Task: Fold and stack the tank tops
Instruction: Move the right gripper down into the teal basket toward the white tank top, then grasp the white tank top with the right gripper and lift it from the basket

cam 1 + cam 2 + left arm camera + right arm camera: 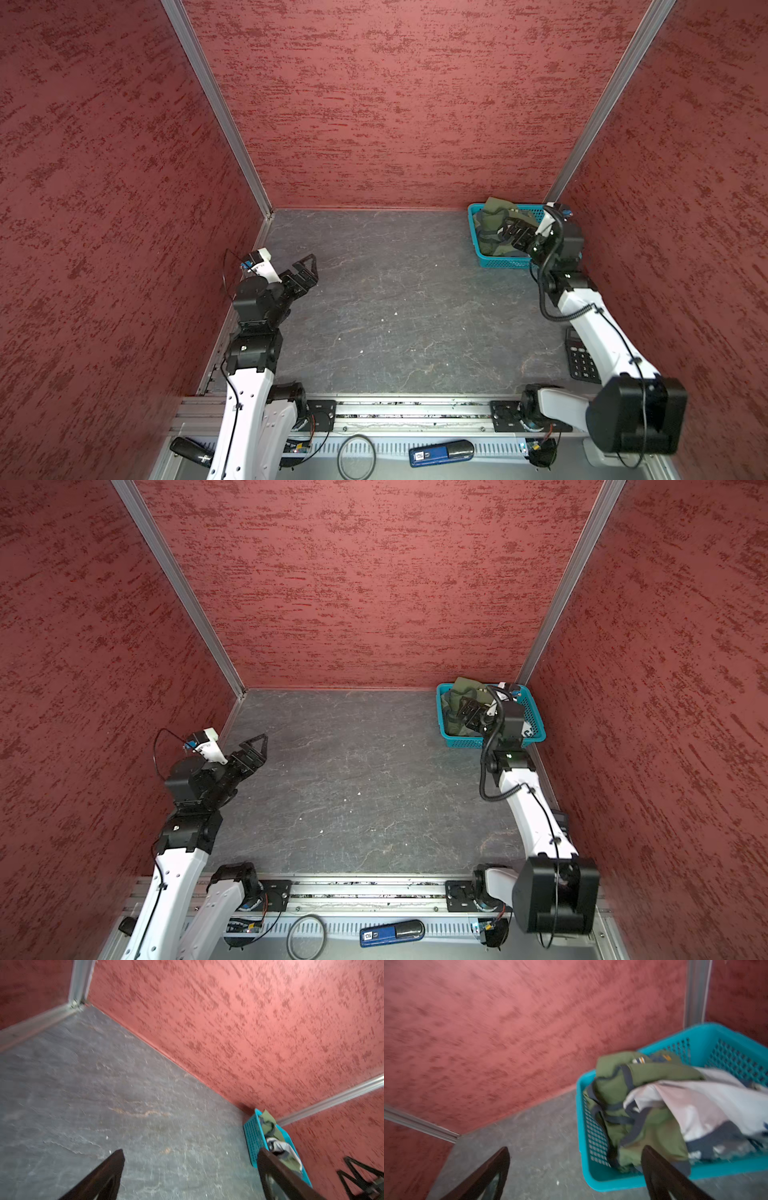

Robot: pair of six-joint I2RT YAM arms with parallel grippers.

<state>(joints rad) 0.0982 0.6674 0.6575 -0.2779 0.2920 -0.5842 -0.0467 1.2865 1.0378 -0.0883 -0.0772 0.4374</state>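
Note:
The white tank top's bunched edge lies over the olive cloth. My right gripper will next move past the olive heap and down into the basket, onto that edge.
The two tank tops lie crumpled together in a teal mesh basket in the table's back right corner. In the right wrist view the olive green one is heaped on the side nearer the open table, and the white one lies partly over it. In both top views my right gripper hovers open over the basket, holding nothing; both fingers are above the cloth, inside the rim. My left gripper is open and empty above the table's left side, far from the basket.
Red textured walls close in the grey slate table on three sides. A black calculator lies by the right wall under my right arm. Beyond the front rail sit a blue device and a black cable ring.

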